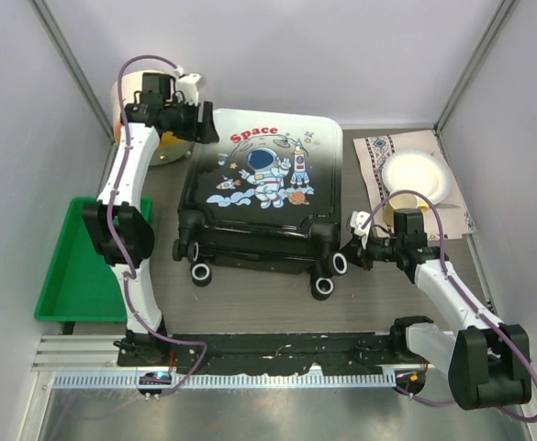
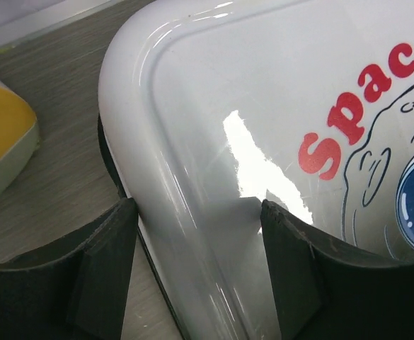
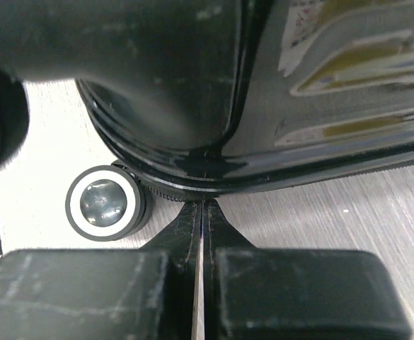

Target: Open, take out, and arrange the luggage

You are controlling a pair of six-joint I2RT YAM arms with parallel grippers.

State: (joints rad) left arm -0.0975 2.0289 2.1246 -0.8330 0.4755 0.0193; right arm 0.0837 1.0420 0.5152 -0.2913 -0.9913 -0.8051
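Observation:
My right gripper will move outward along the zipper seam to the luggage's far corner by the cloth and let go there. That corner is outward of it.
The luggage (image 1: 259,184) lies flat and closed mid-table, astronaut "Space" print facing up, wheels toward me. My left gripper (image 1: 199,124) is at its far left corner. In the left wrist view its jaws (image 2: 199,212) straddle the white rounded rim of the luggage (image 2: 214,106), one fingertip (image 2: 118,227) against the side and the other on the lid. My right gripper (image 1: 352,241) is at the near right corner. In the right wrist view it (image 3: 202,205) is shut, tips pressed to the zipper seam of the black shell (image 3: 299,106) beside a wheel (image 3: 102,202). Nothing shows between those tips.
A green tray (image 1: 75,266) sits at the left edge. A cream-and-orange cylinder (image 1: 158,152) stands behind the left gripper, also seen as the cylinder (image 2: 1,134) in the left wrist view. A white bowl (image 1: 415,176) rests on a patterned cloth (image 1: 374,156) at the right.

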